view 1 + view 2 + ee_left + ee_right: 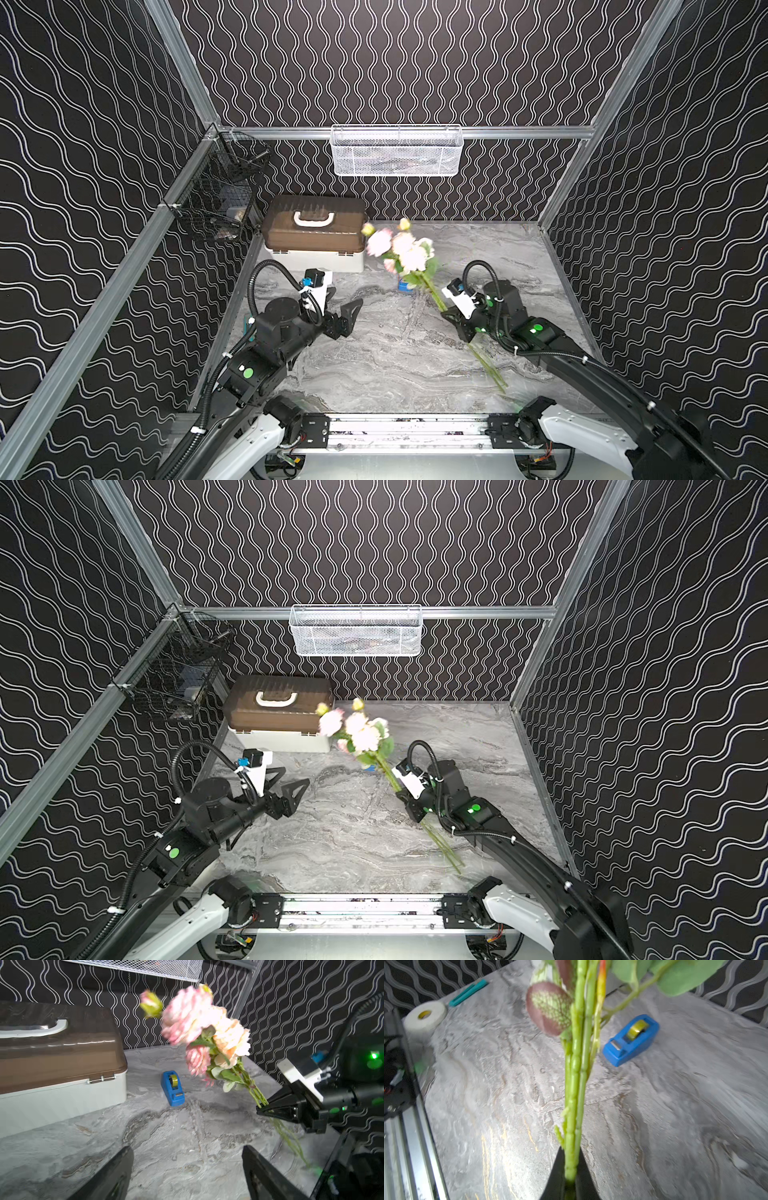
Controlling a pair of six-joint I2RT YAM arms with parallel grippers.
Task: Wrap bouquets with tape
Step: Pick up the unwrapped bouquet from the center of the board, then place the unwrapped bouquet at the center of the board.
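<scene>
I need to lower my right gripper outward, turn the tilted stems flat and release them on the clear marble by the dispenser's near end (417, 310) (604, 1079), which is below and outward of my gripper.
The bouquets, one bunch of pink and cream flowers (405, 251) (361, 733) (207, 1028), stand tilted in the air, blooms toward the back. My right gripper (446, 313) (400, 796) (259, 1109) (570, 1153) is shut on the green stems (577, 1064) partway down; the stem ends (490, 370) trail toward the front. The tape sits as a yellowish roll in a blue dispenser (172, 1087) (632, 1040) on the marble table, mostly hidden behind the leaves in a top view (404, 286). My left gripper (347, 296) (296, 775) (187, 1148) is open and empty, left of the dispenser.
A brown-lidded white toolbox (316, 232) stands at the back left. A white mesh basket (397, 151) hangs on the back wall, a black wire basket (220, 199) on the left wall. A flat white roll (425, 1016) and a teal strip (468, 993) lie near the table's edge.
</scene>
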